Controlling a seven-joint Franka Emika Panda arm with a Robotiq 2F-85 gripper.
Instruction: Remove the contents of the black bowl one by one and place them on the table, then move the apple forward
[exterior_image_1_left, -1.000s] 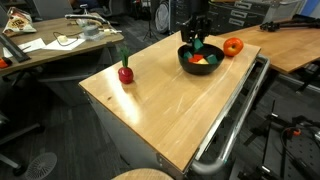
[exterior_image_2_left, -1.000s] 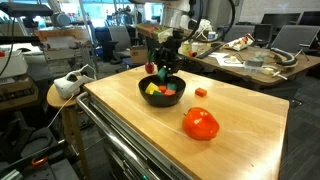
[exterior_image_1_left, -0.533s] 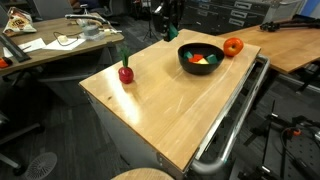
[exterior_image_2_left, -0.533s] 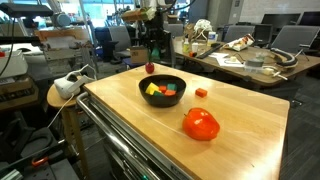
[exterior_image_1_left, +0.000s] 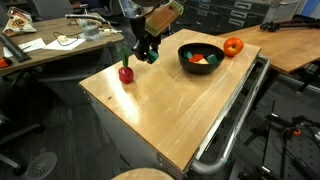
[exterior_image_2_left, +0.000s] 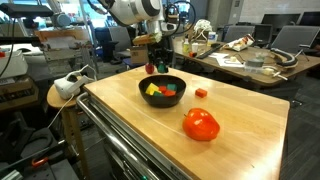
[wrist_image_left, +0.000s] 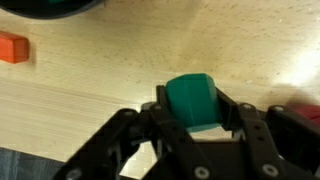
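The gripper moves away from the dark red fruit and down to release the green cube (wrist_image_left: 190, 98) next, as bare tabletop toward the orange-red cube lies below it.
My gripper (wrist_image_left: 192, 128) is shut on a green cube (wrist_image_left: 190, 98) and hangs just above the light wood table (exterior_image_1_left: 165, 105). In an exterior view the gripper (exterior_image_1_left: 150, 56) is beside the dark red fruit with a tall green stem (exterior_image_1_left: 126, 72), well away from the black bowl (exterior_image_1_left: 186, 60). The bowl (exterior_image_2_left: 148, 99) holds a yellow block (exterior_image_2_left: 153, 90) and another green piece (exterior_image_2_left: 168, 90). An orange-red cube (exterior_image_2_left: 201, 92) lies on the table by the bowl, as the wrist view confirms, cube (wrist_image_left: 12, 48). The apple (exterior_image_1_left: 233, 46) (exterior_image_2_left: 201, 124) sits next to the bowl.
A grey metal rail (exterior_image_1_left: 235, 110) runs along one long edge of the table. A cluttered wooden desk (exterior_image_1_left: 50, 45) stands beyond the far side. A round stool (exterior_image_2_left: 62, 92) stands at one table corner.
The gripper has lifted out of the black bowl with the green cube and carried it across the table, coming down beside the stemmed fruit.
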